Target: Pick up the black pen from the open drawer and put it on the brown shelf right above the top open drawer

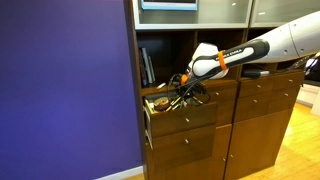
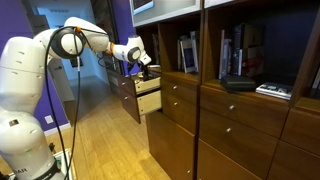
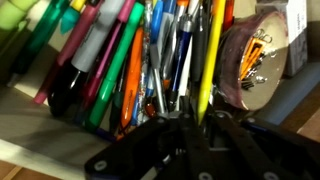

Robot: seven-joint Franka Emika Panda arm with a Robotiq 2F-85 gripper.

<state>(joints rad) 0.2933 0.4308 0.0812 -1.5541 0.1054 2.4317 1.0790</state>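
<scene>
I will lift my gripper past the tape, lower it to the brown shelf (image 1: 170, 85) and release the black pen there, because that shelf is just above the open drawer.
The open drawer (image 1: 158, 108) sticks out of the brown cabinet; it also shows in an exterior view (image 2: 148, 86). My gripper (image 1: 178, 93) reaches down into it, also seen in an exterior view (image 2: 143, 68). In the wrist view the drawer holds several pens in many colours. My gripper (image 3: 192, 118) has its fingers drawn together at the pens' near ends, on a black pen (image 3: 186, 100) beside a yellow pen (image 3: 212, 55). The brown shelf (image 1: 170, 85) is the cubby board just above the drawer, also in an exterior view (image 2: 186, 72).
Upright books (image 1: 148, 66) stand in the cubby; more books (image 2: 188, 52) show from the side. A small bowl of clips (image 3: 255, 55) lies right of the pens. Another open drawer sits below. A purple wall (image 1: 60, 90) flanks the cabinet.
</scene>
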